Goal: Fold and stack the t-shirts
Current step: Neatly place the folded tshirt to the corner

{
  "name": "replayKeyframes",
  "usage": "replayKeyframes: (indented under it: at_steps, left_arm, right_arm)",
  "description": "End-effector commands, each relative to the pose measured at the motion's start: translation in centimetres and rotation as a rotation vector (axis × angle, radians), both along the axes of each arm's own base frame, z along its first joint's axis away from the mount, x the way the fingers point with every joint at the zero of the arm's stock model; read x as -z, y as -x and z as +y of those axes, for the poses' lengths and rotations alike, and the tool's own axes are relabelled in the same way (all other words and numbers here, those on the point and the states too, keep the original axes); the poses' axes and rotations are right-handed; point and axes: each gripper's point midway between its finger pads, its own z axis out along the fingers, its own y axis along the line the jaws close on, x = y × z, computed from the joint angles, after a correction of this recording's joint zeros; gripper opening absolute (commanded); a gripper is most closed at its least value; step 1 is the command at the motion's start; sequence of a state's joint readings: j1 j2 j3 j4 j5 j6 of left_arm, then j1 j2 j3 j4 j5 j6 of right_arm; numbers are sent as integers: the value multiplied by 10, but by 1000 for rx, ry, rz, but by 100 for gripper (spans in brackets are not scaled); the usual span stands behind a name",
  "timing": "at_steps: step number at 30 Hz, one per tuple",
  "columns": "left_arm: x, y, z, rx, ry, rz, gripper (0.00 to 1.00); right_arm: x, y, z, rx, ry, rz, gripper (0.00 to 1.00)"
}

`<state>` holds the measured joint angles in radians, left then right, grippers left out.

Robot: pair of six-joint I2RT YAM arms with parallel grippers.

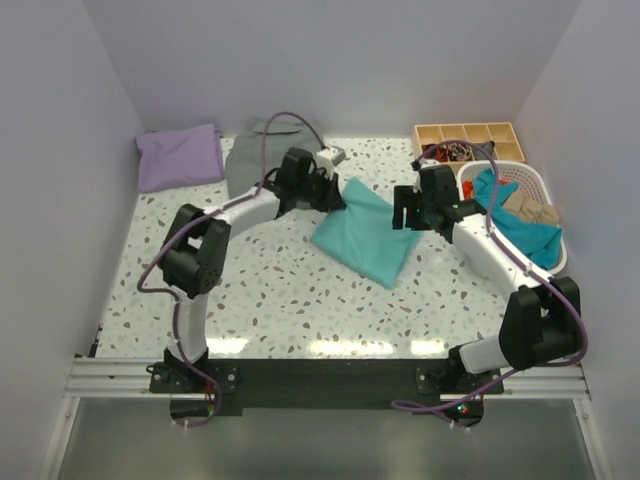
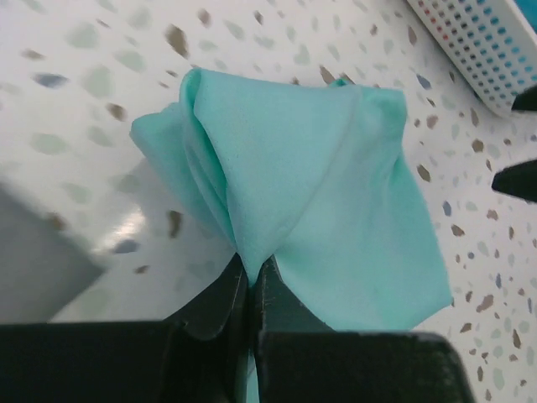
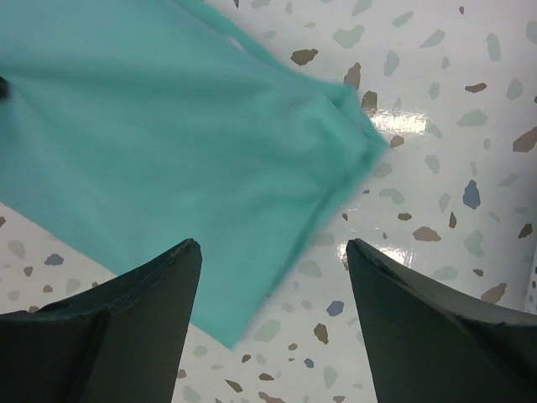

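The folded lavender t-shirt (image 1: 180, 156) is uncovered left of my left gripper in the top view, so that gripper should carry the turquoise one onto it next and let go.
A turquoise t-shirt (image 1: 365, 234) lies folded on the speckled table, mid-right. My left gripper (image 1: 336, 199) is shut on the middle of its left edge; in the left wrist view the cloth (image 2: 327, 193) bunches up into the pinched jaws of that gripper (image 2: 252, 281). My right gripper (image 1: 403, 213) hovers open at the shirt's right edge; the right wrist view shows this gripper (image 3: 273, 248) spread wide above the shirt's corner (image 3: 201, 159), holding nothing. A folded lavender t-shirt (image 1: 180, 156) lies at the back left, and a grey one (image 1: 258, 155) lies beside it.
A white laundry basket (image 1: 540, 182) with more clothes stands at the right, behind my right arm. A wooden compartment tray (image 1: 470, 139) sits at the back right. Walls enclose the table at the left, back and right.
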<state>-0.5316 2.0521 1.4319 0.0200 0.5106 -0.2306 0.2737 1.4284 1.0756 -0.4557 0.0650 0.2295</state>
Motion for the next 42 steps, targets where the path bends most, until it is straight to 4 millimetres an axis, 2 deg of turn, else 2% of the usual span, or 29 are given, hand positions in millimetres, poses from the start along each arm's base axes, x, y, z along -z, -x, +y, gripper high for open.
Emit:
replayKeyframes:
  at_steps: [1,2,3,4,6,7,9,10,11,12,13,14,15,16,17,18,20,21,22,23,24,30,35,36,37,38,39,40,42]
  left_arm:
    - [-130,-73,94,-230,-143,-349,0]
    - [-144,-80,108,-257,-170,-388,0]
    - [-148,-87,127,-273,-244,-427,0]
    - [-171,-102,149,-319,-269,-480,0]
    - [-170,-118,180,-353,-367,-485,0]
    - [-200,-135,206,-404,-370,-534,0]
    - [-181,-154,236,-421,-444,-482,0]
    - [-205,-169,264,-481,-454,-523,0]
    - [-187,-182,279,-494,-481,-493,0]
    - [-183,-188,293,-503,-490,-486,0]
    - [-193,-197,322,-551,-494,-502,0]
    - [-175,-206,336,-562,-507,-475,0]
    - [-169,-210,364,-596,-523,-465,0]
    - [-166,-214,377,-616,-528,-462,0]
    - [-152,-218,390,-628,-540,-439,0]
    - [-147,-218,411,-655,-546,-429,0]
    - [-128,-220,431,-674,-556,-398,0]
    - [-125,-222,450,-706,-564,-402,0]
    - [-119,-222,460,-723,-577,-392,0]
    - [-111,-223,469,-736,-598,-380,0]
    - [-111,-223,489,-779,-632,-389,0]
    - [-115,-229,543,-894,-681,-435,0]
    - [-125,-226,572,-995,-733,-465,0]
    - [-122,-225,575,-1004,-735,-465,0]
    - [-121,-224,576,-1009,-738,-471,31]
    - [-129,-221,576,-1020,-738,-486,57]
    - [-121,-219,578,-1047,-740,-478,80]
    - [-127,-216,577,-1056,-742,-489,100]
    - [-122,-212,578,-1086,-740,-469,100]
  right_arm:
    - [-3,0,1,14,-27,-18,75]
    - [-3,0,2,14,-36,-17,75]
    - [-2,0,4,10,-44,-15,75]
    - [-3,0,7,0,-57,-13,75]
    - [0,-2,10,-7,-67,-5,75]
    - [-2,-4,12,-12,-69,-9,75]
    - [2,-6,13,-15,-68,5,75]
    - [1,-7,12,-15,-67,5,75]
    - [2,-8,13,-16,-66,4,75]
    - [4,-9,13,-14,-65,7,75]
    - [6,-10,13,-13,-65,12,75]
    - [8,-11,14,-14,-65,15,75]
    - [9,-12,15,-16,-65,19,75]
    - [13,-15,15,-13,-61,30,75]
    - [16,-15,15,-13,-61,38,75]
    - [16,-19,16,-14,-59,36,75]
    - [26,-23,17,-14,-54,58,75]
    - [25,-27,19,-16,-54,57,75]
    - [26,-29,19,-14,-52,58,74]
    - [34,-30,23,-30,-61,84,74]
    - [37,-32,25,-35,-64,92,74]
    - [52,-45,39,-64,-101,138,73]
    - [64,-49,49,-84,-136,176,73]
    - [66,-50,52,-93,-145,183,73]
    - [67,-49,53,-96,-150,186,73]
    - [66,-50,54,-99,-153,184,73]
    - [65,-50,55,-100,-156,184,72]
    - [64,-50,54,-101,-156,182,72]
    - [61,-50,54,-104,-151,174,73]
